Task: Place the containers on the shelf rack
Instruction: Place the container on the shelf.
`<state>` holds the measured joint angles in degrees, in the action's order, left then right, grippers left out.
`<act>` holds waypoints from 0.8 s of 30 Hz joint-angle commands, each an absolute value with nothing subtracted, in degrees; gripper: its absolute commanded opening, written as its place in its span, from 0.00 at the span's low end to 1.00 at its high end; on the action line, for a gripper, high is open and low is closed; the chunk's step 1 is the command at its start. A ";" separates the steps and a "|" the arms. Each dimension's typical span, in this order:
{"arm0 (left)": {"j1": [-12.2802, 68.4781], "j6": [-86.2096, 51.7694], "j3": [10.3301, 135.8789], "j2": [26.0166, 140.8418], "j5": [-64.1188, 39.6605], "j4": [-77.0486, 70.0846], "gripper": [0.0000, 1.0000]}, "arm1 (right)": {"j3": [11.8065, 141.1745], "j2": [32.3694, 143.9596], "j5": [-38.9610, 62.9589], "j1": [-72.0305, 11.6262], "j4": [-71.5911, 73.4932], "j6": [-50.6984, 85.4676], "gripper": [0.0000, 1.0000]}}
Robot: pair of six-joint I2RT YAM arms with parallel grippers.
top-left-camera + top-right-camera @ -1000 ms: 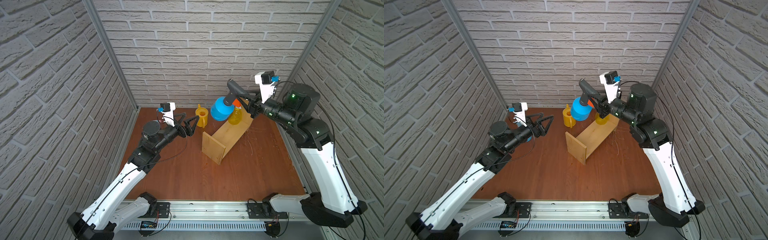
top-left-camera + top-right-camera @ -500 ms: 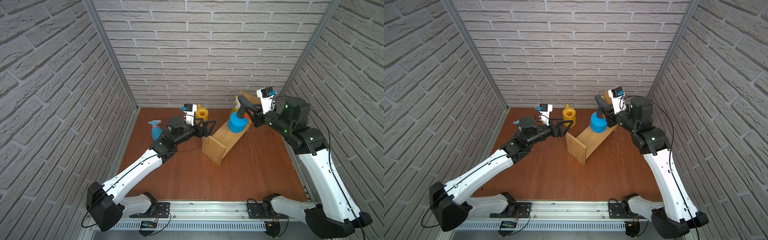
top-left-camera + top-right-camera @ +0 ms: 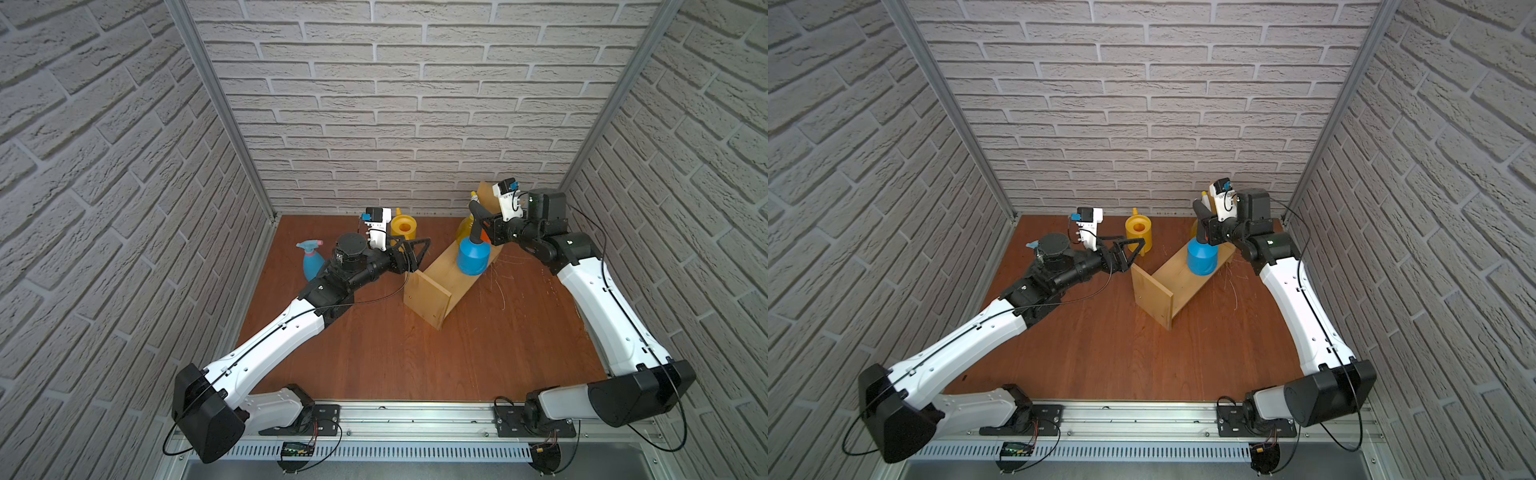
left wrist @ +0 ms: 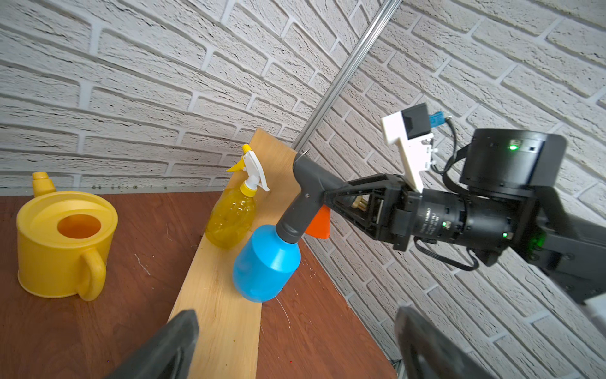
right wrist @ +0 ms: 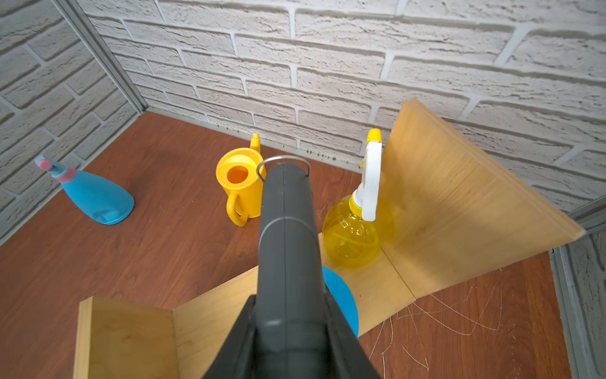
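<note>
I will next lower the sprayer's base slightly outward onto the clear board by the yellow spray bottle and let go of the sprayer's head, because that board is below my right gripper.
The plywood shelf rack lies diagonally on the floor. My right gripper is shut on the dark head of the blue pressure sprayer. The sprayer hangs tilted with its base at the board's edge. A translucent yellow spray bottle stands on the rack by its far end panel. The yellow watering can and the light-blue spray bottle stand on the floor. My left gripper is open and holds nothing, between the can and the rack's near end.
Brick-patterned walls close in the brown wooden floor on three sides. The rack's far end panel stands close to the back right corner. Thin pale scratches mark the floor to the right of the rack.
My right arm has brought the blue sprayer down from above the rack to the board. My left arm has reached out from near the light-blue bottle toward the rack, still open.
</note>
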<state>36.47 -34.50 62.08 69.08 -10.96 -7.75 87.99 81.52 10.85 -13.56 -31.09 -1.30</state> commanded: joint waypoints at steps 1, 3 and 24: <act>36.67 -34.02 60.35 66.84 -9.36 -9.85 0.98 | 89.07 81.78 10.27 -13.06 -25.07 -0.72 0.03; 36.62 -33.97 59.66 66.17 -8.72 -9.87 0.98 | 88.94 82.64 10.24 -12.64 -24.42 -0.60 0.03; 36.59 -33.48 59.28 66.04 -7.99 -9.84 0.98 | 87.80 86.89 10.18 -9.53 -23.25 -1.55 0.04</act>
<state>36.47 -34.39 59.88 66.76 -8.25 -7.66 87.99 87.44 10.52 -10.35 -26.06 -1.30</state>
